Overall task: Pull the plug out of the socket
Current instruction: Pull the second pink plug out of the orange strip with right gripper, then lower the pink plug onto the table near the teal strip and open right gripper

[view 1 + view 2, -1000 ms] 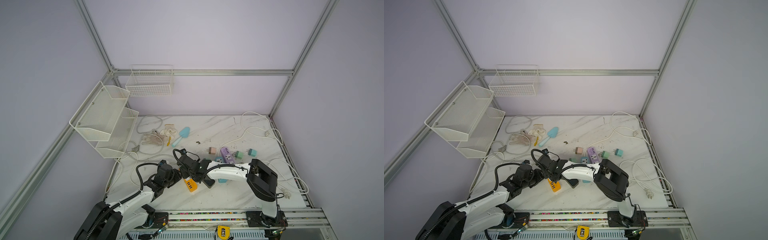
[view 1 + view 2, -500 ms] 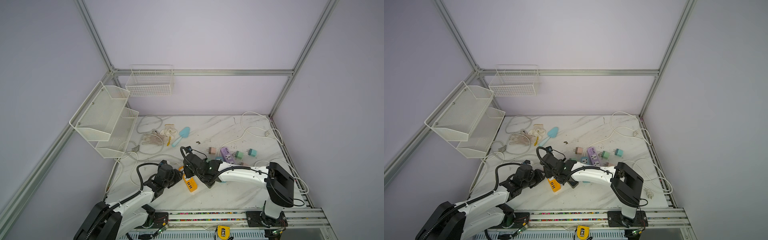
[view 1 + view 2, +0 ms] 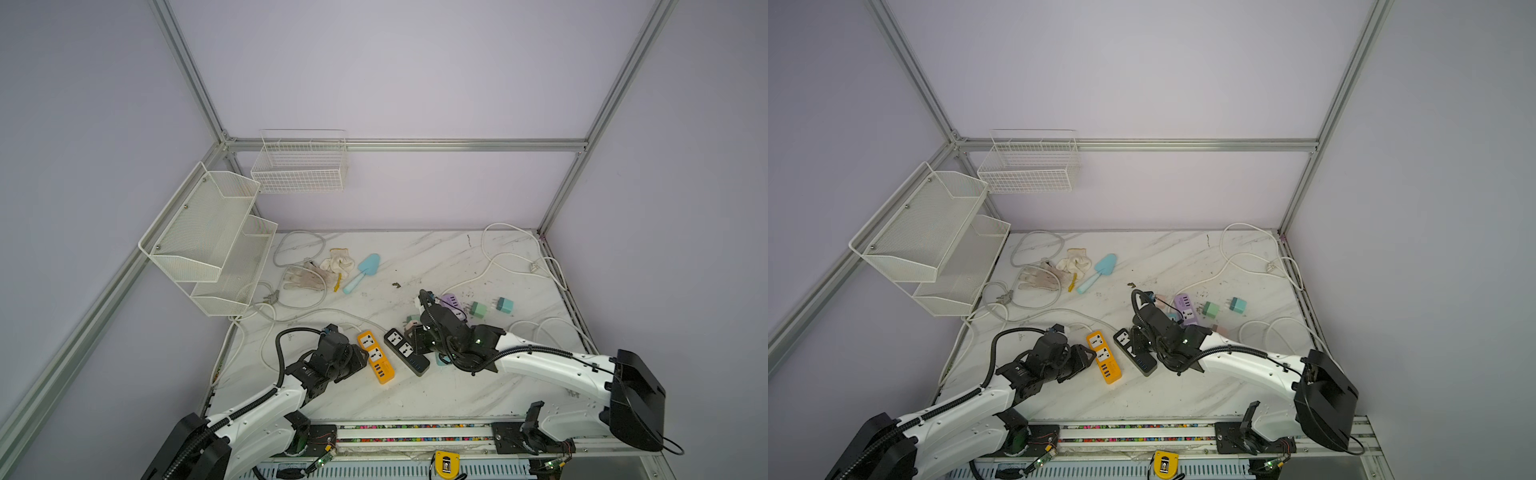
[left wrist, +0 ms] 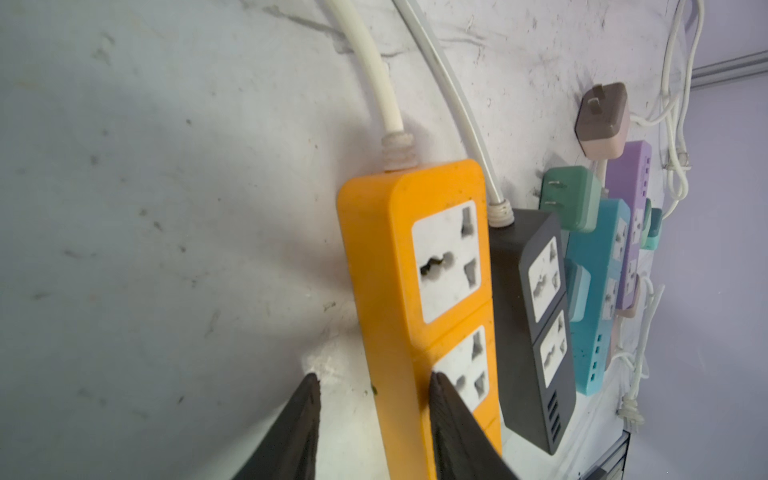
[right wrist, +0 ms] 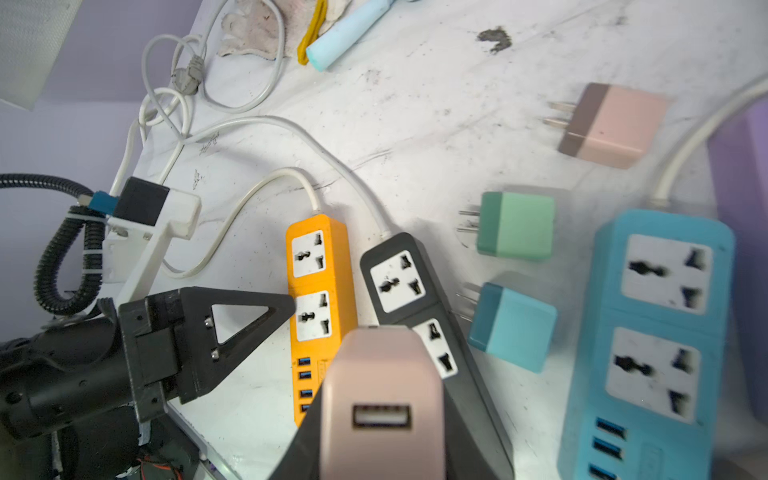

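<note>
I need to pull my right gripper back and down next, to the bare tabletop by the near end of the teal socket strip, to let go of the plug.
My right gripper [image 5: 382, 415] is shut on a pink plug [image 5: 382, 374], whose USB end faces the right wrist camera. It hangs above the black socket strip [image 5: 399, 282], clear of every socket. In both top views this gripper [image 3: 417, 343] hovers at the black strip's [image 3: 406, 351] right side. The orange socket strip [image 3: 375, 356] [image 4: 415, 291] lies left of it with both sockets empty. My left gripper [image 4: 372, 376] [image 3: 360, 360] is open. One finger sits over the strip's face and the other over the table beside it.
A teal strip [image 5: 656, 332] and a purple strip [image 3: 453, 303] lie to the right. Loose pink [image 5: 611, 124], green [image 5: 515, 226] and teal [image 5: 511, 328] plugs lie between them. Gloves [image 3: 311, 274], a blue trowel [image 3: 363, 270], white cables [image 3: 498, 266] and wire racks [image 3: 208, 232] stand farther back.
My right gripper has moved right from over the orange strip to beside the black one, carrying the pink plug. The left jaws have moved slightly toward the orange strip.
</note>
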Motion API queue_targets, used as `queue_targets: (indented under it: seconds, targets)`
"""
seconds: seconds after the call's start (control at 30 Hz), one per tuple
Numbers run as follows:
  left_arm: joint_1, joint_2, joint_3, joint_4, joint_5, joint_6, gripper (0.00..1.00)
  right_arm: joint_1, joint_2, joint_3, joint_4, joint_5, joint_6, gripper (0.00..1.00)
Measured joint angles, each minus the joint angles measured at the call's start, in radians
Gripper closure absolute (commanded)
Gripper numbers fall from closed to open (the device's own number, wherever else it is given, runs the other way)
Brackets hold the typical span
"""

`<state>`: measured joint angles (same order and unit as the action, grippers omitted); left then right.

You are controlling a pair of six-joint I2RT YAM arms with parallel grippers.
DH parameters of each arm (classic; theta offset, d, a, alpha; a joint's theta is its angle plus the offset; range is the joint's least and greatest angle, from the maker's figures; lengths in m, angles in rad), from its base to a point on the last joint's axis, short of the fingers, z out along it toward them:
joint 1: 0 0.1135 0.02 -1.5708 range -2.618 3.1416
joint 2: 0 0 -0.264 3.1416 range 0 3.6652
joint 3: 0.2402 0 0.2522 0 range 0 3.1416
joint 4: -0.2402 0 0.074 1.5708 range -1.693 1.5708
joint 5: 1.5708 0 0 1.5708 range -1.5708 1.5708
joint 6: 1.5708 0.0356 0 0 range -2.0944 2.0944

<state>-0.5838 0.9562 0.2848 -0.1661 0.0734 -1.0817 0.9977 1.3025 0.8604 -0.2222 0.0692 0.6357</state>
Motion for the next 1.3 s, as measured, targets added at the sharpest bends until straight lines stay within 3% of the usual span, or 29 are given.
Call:
queue_targets:
  seconds: [0.23,0.73,1.3]
  targets:
    - [-0.104,-0.051,0.002,-0.063,-0.071,-0.018,0.52,-0.097,-0.210,-0.172,-0.002,-0.082,0.086,0.91]
    - [-0.328,-0.022,0.067,-0.087,-0.253,-0.059,0.49,-0.103,-0.316,-0.368,-0.052,-0.145,0.190,0.93]
    - [-0.386,0.048,0.117,-0.087,-0.317,-0.061,0.47,-0.103,-0.291,-0.467,-0.034,-0.171,0.259,0.89]
